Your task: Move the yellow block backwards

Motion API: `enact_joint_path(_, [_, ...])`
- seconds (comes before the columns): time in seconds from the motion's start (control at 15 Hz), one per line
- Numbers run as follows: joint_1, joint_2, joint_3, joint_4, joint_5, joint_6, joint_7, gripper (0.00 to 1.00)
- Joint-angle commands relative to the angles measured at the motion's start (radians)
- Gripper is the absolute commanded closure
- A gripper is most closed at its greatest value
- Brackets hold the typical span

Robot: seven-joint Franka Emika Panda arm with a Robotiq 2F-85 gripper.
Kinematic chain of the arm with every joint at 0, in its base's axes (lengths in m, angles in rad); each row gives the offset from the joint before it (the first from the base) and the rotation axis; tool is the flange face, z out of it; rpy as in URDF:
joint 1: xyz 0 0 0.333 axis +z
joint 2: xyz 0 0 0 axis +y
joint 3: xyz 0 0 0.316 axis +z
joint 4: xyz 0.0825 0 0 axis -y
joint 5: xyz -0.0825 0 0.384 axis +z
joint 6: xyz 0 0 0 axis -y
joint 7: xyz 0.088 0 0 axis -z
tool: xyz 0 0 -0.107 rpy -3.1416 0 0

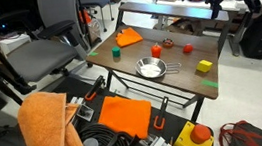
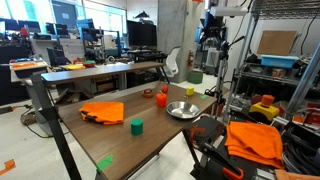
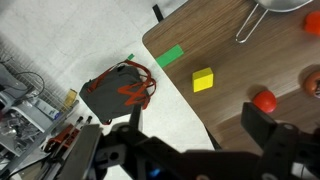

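The yellow block is near the table corner. My gripper needs to move down and toward the block next, turning until its fingers are on both sides of it.
The yellow block is a small bright cube that sits near a corner of the wooden table, beside the round metal pan. It also shows in the wrist view, on the wood close to the table edge, and small in an exterior view. My gripper is open and empty. Its two dark fingers frame the bottom of the wrist view, well above the block. In an exterior view the gripper hangs high above the far end of the table.
On the table are an orange cloth, a dark green cylinder, a red ball, a red cup and a green tape mark. A black and red item lies on the floor below the table edge.
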Motion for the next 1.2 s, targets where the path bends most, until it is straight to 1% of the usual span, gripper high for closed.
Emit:
enact_joint_path(0.0, [0.03, 0.141, -0.028, 0.086, 0.03, 0.072, 0.055, 0.0])
enact_joint_path(0.13, [0.038, 0.212, -0.03, 0.122, 0.059, 0.117, 0.064, 0.0])
enact_joint_path(0.27, [0.045, 0.286, -0.028, 0.178, 0.102, 0.131, 0.074, 0.0])
enact_joint_path(0.47, [0.057, 0.385, -0.027, 0.275, 0.178, 0.106, 0.098, 0.0])
enact_joint_path(0.67, [0.071, 0.49, -0.037, 0.386, 0.223, 0.082, 0.143, 0.0])
enact_joint_path(0.93, [0.093, 0.626, -0.067, 0.527, 0.225, 0.036, 0.213, 0.0])
enact_joint_path(1.13, [0.097, 0.706, -0.078, 0.615, 0.222, -0.046, 0.249, 0.0])
